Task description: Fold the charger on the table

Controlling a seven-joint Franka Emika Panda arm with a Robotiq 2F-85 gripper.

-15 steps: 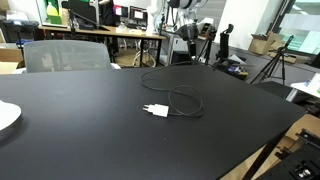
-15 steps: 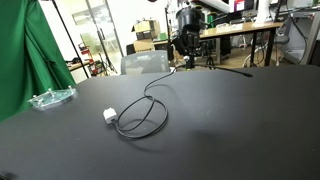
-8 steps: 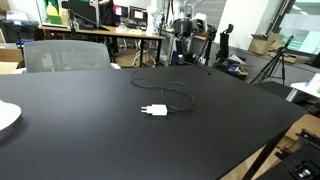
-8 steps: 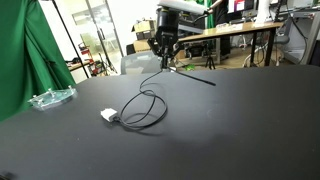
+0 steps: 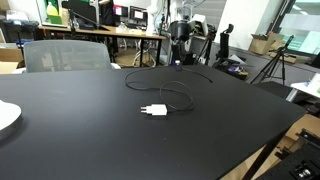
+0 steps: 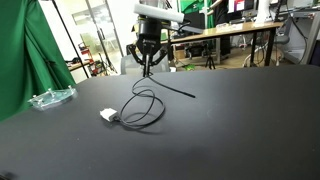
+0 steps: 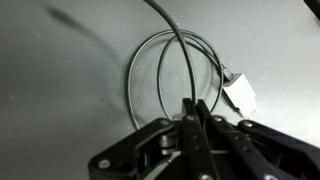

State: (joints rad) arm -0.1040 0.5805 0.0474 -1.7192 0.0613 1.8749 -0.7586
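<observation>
I should next lower the lifted part of the cable in my gripper toward the plug block (image 6: 108,115) and let it go over the cable's loop (image 6: 142,105) below my gripper, while the cable's end trails off.
The charger's white plug block (image 5: 152,110) lies on the black table (image 5: 70,135), and its thin black cable (image 5: 186,100) curls in a loop beside it. In an exterior view the block (image 6: 108,115) and the loop (image 6: 143,112) lie left of the table's middle (image 6: 240,125). My gripper (image 6: 148,70) hangs above the table's far part, shut on the cable. It lifts a stretch of cable, and the free end trails off to the right (image 6: 185,93). The gripper also shows in an exterior view (image 5: 178,60). In the wrist view the shut fingers (image 7: 193,108) pinch the cable above the loop (image 7: 160,75) and the block (image 7: 240,93).
A white plate (image 5: 5,115) sits at the table's edge. A clear dish (image 6: 50,98) lies near a green curtain (image 6: 18,60). A grey chair (image 5: 65,55) stands behind the table. Desks with monitors (image 5: 110,20) and a tripod (image 5: 275,65) stand beyond.
The gripper has carried the cable sideways along the far side of the table, towards the chair. The loop has been drawn along with it. The plug block has shifted slightly.
</observation>
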